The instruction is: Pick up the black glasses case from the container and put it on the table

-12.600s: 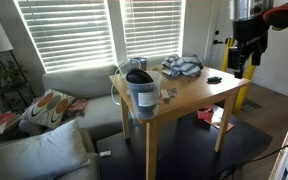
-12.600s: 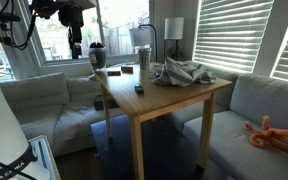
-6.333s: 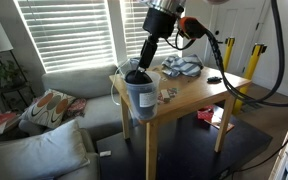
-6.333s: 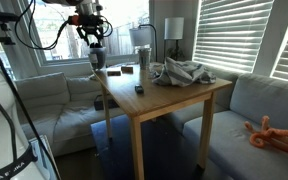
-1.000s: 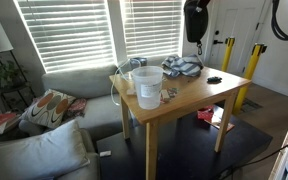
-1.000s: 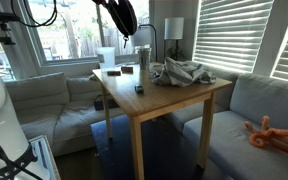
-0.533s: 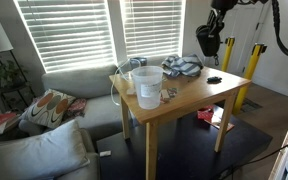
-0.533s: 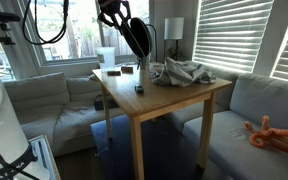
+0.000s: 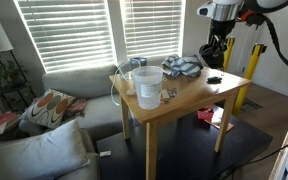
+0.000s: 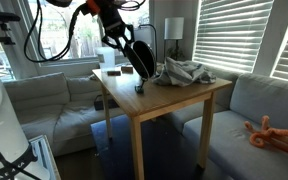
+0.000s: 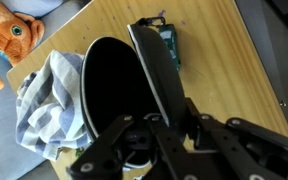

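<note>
I will next lower my gripper to the tabletop beside the striped cloth below and let go of the thin edge, because the case (image 9: 213, 53) is still hanging above that tabletop.
The black glasses case (image 9: 213, 53) hangs above the table's (image 9: 196, 96) far right part, pinched by my gripper (image 9: 217, 38), which is shut on it. In an exterior view the case (image 10: 141, 60) tilts over the table (image 10: 174, 102) below the gripper (image 10: 122, 34). In the wrist view the case (image 11: 112, 92) fills the middle, gaping open, and my gripper (image 11: 162, 118) clamps its thin edge over the tabletop (image 11: 229, 60). The whitish container (image 9: 147, 88) stands at the table's left front; in an exterior view the container (image 10: 105, 61) is partly behind the arm.
A crumpled striped cloth (image 9: 181, 66) (image 10: 185, 72) (image 11: 42, 98) lies on the table beside the case. A small flat black item (image 9: 214, 79) and a dark item (image 10: 138, 89) lie on the top. Sofas surround the table; an orange plush toy (image 11: 8, 36) lies beyond the edge.
The gripper has come down from high above the table with the case in it, moving toward the side away from the container. The container has not moved.
</note>
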Tool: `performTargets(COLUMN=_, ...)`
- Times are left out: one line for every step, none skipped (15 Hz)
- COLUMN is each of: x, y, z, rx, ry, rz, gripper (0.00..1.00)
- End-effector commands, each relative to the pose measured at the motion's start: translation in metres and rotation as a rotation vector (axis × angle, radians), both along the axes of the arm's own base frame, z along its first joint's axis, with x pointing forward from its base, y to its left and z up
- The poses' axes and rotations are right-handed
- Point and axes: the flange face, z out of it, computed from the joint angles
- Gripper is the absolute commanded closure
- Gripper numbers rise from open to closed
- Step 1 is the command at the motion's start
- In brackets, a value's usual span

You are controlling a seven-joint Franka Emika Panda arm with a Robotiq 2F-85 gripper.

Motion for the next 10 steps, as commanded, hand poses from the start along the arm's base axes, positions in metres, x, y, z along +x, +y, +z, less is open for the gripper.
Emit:
performTargets(x=-0.001, y=-0.006, z=-0.022, rx=-0.078, ry=0.021, rz=0.036, gripper=0.97)
performTargets(x=-0.001, y=-0.007, z=-0.027, rx=-0.096, ry=0.034, rz=0.040, gripper=0.97)
performTargets(x=-0.001, y=-0.008, z=-0.032, rx=-0.115, ry=0.044, rz=0.044, gripper=0.97)
performTargets(x=0.001, y=-0.009, z=-0.036, rx=-0.121, ry=0.054, rz=0.050, gripper=0.97)
performTargets(x=0.001, y=-0.010, z=-0.039, rx=-0.134, ry=0.059, rz=0.056, gripper=0.97)
performTargets(x=0.003, y=-0.009, z=-0.042, rx=-0.130, ry=0.062, rz=0.065, gripper=0.97)
performTargets(x=0.005, y=-0.009, z=-0.045, rx=-0.144, ry=0.065, rz=0.072, gripper=0.97)
performTargets(x=0.009, y=-0.009, z=-0.046, rx=-0.150, ry=0.062, rz=0.079, gripper=0.97)
performTargets(x=0.012, y=-0.010, z=-0.048, rx=-0.158, ry=0.064, rz=0.085, gripper=0.97)
performTargets(x=0.016, y=-0.011, z=-0.051, rx=-0.166, ry=0.059, rz=0.088, gripper=0.97)
